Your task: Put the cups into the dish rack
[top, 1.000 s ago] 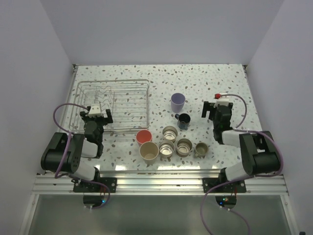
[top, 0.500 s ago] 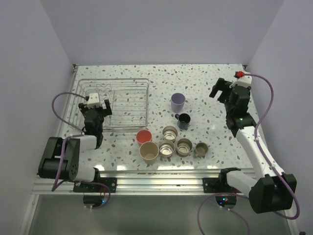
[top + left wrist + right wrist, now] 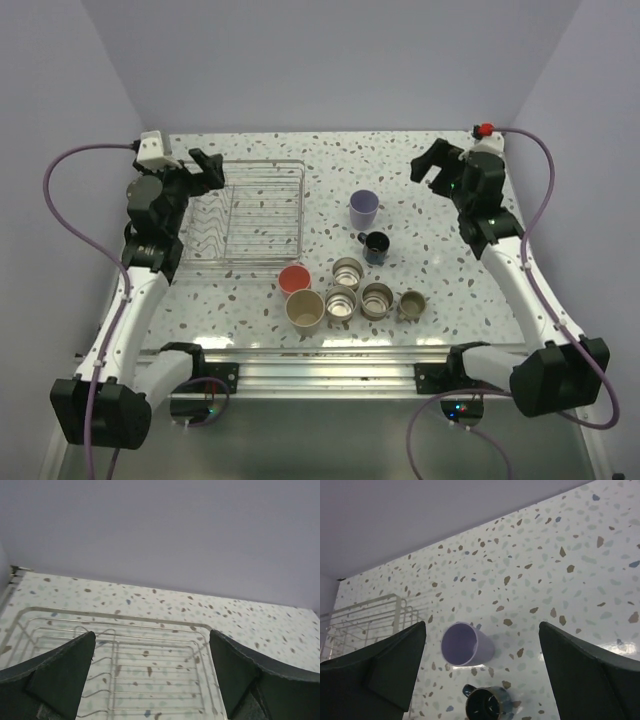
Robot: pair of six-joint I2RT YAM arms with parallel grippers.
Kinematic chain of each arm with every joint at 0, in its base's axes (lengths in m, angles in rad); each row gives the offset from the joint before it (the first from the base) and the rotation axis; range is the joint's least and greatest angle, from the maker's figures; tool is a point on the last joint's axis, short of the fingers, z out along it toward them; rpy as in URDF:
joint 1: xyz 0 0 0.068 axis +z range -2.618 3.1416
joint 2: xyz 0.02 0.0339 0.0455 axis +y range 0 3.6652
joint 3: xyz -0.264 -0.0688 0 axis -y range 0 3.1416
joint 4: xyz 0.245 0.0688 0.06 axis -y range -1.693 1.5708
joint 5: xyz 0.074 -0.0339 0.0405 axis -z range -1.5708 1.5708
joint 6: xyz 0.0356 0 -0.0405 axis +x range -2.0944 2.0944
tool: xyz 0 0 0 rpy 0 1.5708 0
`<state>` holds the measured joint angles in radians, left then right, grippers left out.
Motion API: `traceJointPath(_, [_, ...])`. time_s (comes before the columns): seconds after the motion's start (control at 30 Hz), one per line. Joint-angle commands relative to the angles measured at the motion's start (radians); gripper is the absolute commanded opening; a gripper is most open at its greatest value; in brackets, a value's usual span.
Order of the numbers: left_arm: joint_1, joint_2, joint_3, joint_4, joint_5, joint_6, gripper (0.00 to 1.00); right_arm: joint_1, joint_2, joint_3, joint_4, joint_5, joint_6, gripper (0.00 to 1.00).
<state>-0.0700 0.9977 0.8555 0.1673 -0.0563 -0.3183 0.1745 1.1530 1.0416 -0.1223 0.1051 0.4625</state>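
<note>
I will next lower my right gripper sideways to the rim of the lavender cup, on the side that is away from the rack.
The silver wire dish rack (image 3: 262, 172) stands at the back left with no cups in it; it also shows in the left wrist view (image 3: 150, 645). The lavender cup (image 3: 364, 208) and the small black mug (image 3: 377, 245) stand mid-table, also in the right wrist view, the cup (image 3: 466, 644) and the mug (image 3: 487, 703). In front stand the pink-red cup (image 3: 294, 279), the beige cup (image 3: 304, 308), three steel cups (image 3: 346, 270) (image 3: 340, 303) (image 3: 377, 298) and the olive-tan mug (image 3: 412, 304). My left gripper (image 3: 208, 166) is open above the rack's back left. My right gripper (image 3: 432, 165) is open, high at the back right.
The speckled table (image 3: 420, 220) is boxed in by lavender walls at the back and both sides. An aluminium rail (image 3: 320, 375) runs along the near edge with the arm bases. Purple cables loop from both arms.
Both arms have risen and stretched from folded poses near their bases. The left gripper moved up and back over the rack's back left. The right gripper moved to the back right.
</note>
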Motion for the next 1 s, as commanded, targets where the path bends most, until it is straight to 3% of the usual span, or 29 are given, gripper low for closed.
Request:
traceJointPath(0.0, [-0.011, 0.01, 0.121, -0.207, 0.293, -0.122, 1.0, 0.006, 0.106, 0.135, -0.09, -0.099, 0.149, 0.99])
traceJointPath(0.07, [-0.057, 0.028, 0.201, -0.253, 0.261, -0.134, 1.0, 0.016, 0.227, 0.282, -0.26, -0.102, 0.18, 0.99])
traceJointPath(0.1, [-0.086, 0.035, 0.253, -0.335, 0.163, -0.172, 1.0, 0.025, 0.296, 0.358, -0.301, -0.131, 0.182, 0.98])
traceJointPath(0.17, [-0.106, 0.057, 0.302, -0.414, 0.06, -0.224, 1.0, 0.045, 0.339, 0.408, -0.39, -0.107, 0.182, 0.99])
traceJointPath(0.23, [-0.106, 0.071, 0.335, -0.489, 0.059, -0.209, 1.0, 0.071, 0.337, 0.41, -0.389, -0.027, 0.179, 0.99])
traceJointPath(0.33, [-0.106, 0.082, 0.352, -0.463, 0.064, -0.174, 1.0, 0.091, 0.287, 0.362, -0.304, -0.005, 0.177, 0.99])
traceJointPath(0.5, [-0.106, 0.12, 0.346, -0.391, 0.059, -0.237, 1.0, 0.091, 0.33, 0.475, -0.404, -0.068, 0.171, 0.99])
traceJointPath(0.63, [-0.105, 0.205, 0.344, -0.37, 0.212, -0.21, 1.0, 0.092, 0.381, 0.555, -0.479, -0.102, 0.162, 0.99])
traceJointPath(0.73, [-0.094, 0.2, 0.268, -0.188, 0.369, -0.165, 1.0, 0.095, 0.444, 0.601, -0.546, -0.134, 0.142, 0.98])
traceJointPath(0.83, [-0.083, 0.18, 0.183, -0.026, 0.388, -0.231, 1.0, 0.109, 0.528, 0.65, -0.603, -0.136, 0.119, 0.96])
traceJointPath(0.93, [-0.065, 0.243, 0.265, -0.122, 0.449, -0.214, 1.0, 0.129, 0.594, 0.702, -0.681, -0.127, 0.079, 0.91])
traceJointPath(0.97, [-0.065, 0.295, 0.296, -0.234, 0.457, -0.173, 1.0, 0.135, 0.622, 0.704, -0.706, -0.12, 0.064, 0.9])
